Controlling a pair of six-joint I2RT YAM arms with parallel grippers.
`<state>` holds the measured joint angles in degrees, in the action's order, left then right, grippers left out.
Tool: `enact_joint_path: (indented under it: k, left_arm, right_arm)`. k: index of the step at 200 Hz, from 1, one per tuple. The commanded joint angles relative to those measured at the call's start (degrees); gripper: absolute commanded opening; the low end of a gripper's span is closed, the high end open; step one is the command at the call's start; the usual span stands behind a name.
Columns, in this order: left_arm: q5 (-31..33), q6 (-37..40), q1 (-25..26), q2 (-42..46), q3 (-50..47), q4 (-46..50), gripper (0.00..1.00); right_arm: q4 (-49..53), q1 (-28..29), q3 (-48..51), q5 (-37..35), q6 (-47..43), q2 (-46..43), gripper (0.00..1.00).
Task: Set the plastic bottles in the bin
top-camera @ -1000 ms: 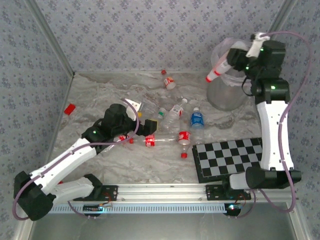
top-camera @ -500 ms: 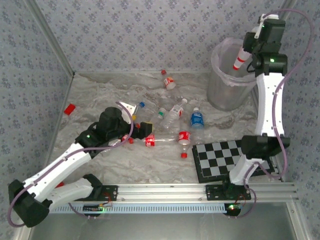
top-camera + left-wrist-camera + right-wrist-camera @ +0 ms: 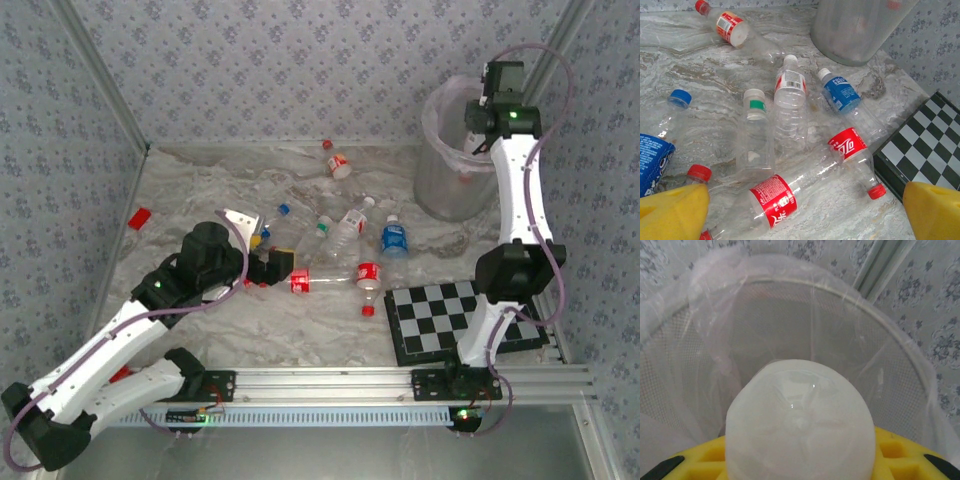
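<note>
Next, my right gripper tilts down into the bag-lined bin (image 3: 445, 180) and releases the white plastic bottle, since the bin's opening lies below.
My right gripper (image 3: 800, 467) is shut on a white plastic bottle (image 3: 800, 425), whose round base faces the wrist camera. It hangs over the mouth of the bag-lined bin (image 3: 880, 355). From above, that gripper (image 3: 497, 92) sits over the right part of the bin's (image 3: 445, 180) mouth. My left gripper (image 3: 805, 215) is open, its yellow fingertips (image 3: 675, 212) well above a lying red-labelled bottle (image 3: 772, 200). Several more bottles lie around: a red-labelled one (image 3: 850, 147), a blue-labelled one (image 3: 840, 92), a white-capped one (image 3: 790, 97), a green-banded one (image 3: 756, 132). In the top view the left gripper (image 3: 268, 262) is beside this cluster (image 3: 350, 228).
A black-and-white checkerboard (image 3: 460, 315) lies at the near right, close to the other red-labelled bottle (image 3: 367, 280). One bottle (image 3: 338, 165) lies apart near the back wall. A small red block (image 3: 139, 218) rests at the left. Patterned walls close three sides.
The right arm has swung the bottle from slanting across the bin's top to pointing down over its mouth. The left arm has drawn back slightly toward the near left, still open.
</note>
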<state>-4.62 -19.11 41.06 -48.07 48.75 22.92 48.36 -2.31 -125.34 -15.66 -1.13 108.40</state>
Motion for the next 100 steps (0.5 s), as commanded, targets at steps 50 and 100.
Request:
enact_joint_path:
  k: [50, 100]
  left_arm:
    - [0.3, 0.27, 0.4, 2.33, -1.02, 2.89, 0.99]
    - [1.72, 0.05, 0.43, 1.97, -0.74, 3.9, 0.99]
  right_arm:
    - [-0.74, -0.38, -0.54, -0.26, 0.85, 7.72, 0.22]
    - [3.3, -2.06, -6.68, 4.43, 2.82, 14.68, 0.23]
